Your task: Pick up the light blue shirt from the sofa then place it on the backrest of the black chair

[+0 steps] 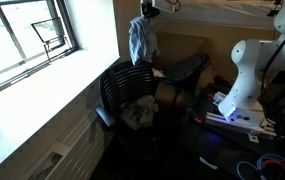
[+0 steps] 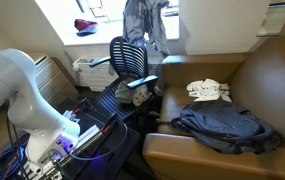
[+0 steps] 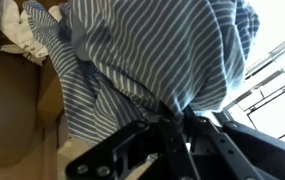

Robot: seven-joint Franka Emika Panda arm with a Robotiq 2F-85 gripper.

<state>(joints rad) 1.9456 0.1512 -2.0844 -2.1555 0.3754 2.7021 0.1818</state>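
Observation:
Next, my gripper comes down onto the top edge of the black chair's backrest and releases the bunch of cloth. The shirt still dangles above the backrest.
The light blue striped shirt hangs in the air from my gripper, above the backrest of the black mesh chair. In an exterior view the shirt dangles just above the chair. In the wrist view the shirt fills most of the picture, and my gripper is shut on a bunch of its cloth. The brown sofa lies beside the chair.
A dark blue backpack and a white patterned cloth lie on the sofa seat. Another cloth sits on the chair seat. A window and sill are beside the chair. The robot base stands among cables.

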